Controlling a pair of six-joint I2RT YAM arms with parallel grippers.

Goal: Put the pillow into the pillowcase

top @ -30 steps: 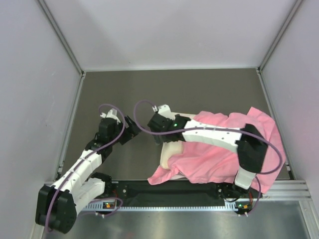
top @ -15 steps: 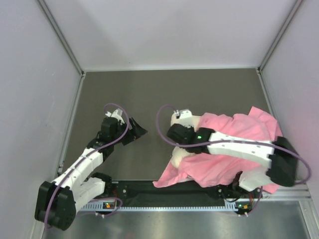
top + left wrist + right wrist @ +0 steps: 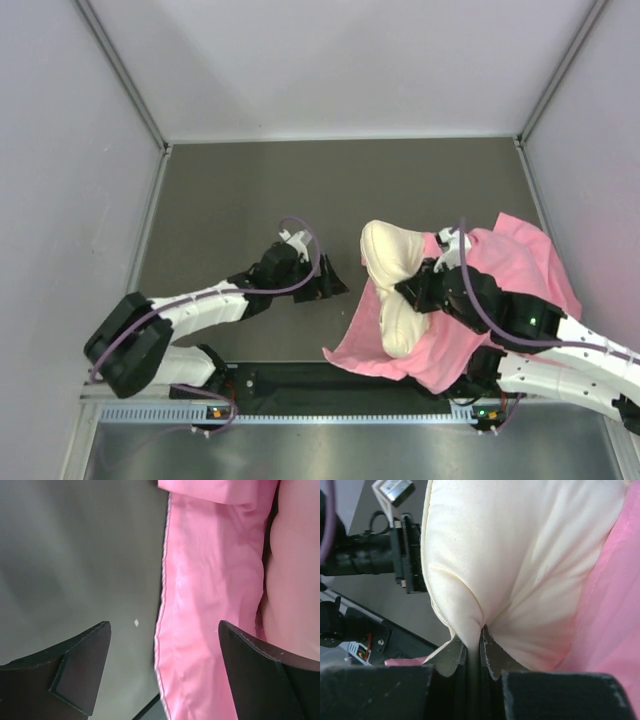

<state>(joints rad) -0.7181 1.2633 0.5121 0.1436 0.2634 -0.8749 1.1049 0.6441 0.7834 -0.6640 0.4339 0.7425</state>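
Observation:
The left gripper moves outward and down onto the pillowcase's raised corner next, since that lies below and outward of it, to the right in the top view.
The cream-white pillow [image 3: 392,285] lies bunched and partly raised on the left part of the pink pillowcase [image 3: 520,265], right of the table's middle. My right gripper [image 3: 412,290] is shut on a pinched fold of the pillow [image 3: 520,555], and in the right wrist view the fold runs down between the jaws of the right gripper [image 3: 481,632]. Pink pillowcase [image 3: 620,630] lies to the right of that fold. My left gripper [image 3: 335,285] stands open just left of the pillowcase. In the left wrist view the left gripper [image 3: 164,625] straddles the hemmed edge of the pillowcase [image 3: 210,605] with nothing held.
The dark grey table top [image 3: 300,190] is walled in by pale panels at the left, back and right. A metal rail [image 3: 300,410] with the arm bases runs along the near edge. The pillowcase reaches close to the right wall.
My right gripper closed on the pillow and pulled back to the right, bunching the pillow up on the pillowcase. The left arm swung right, up to the pillowcase's left edge, still open.

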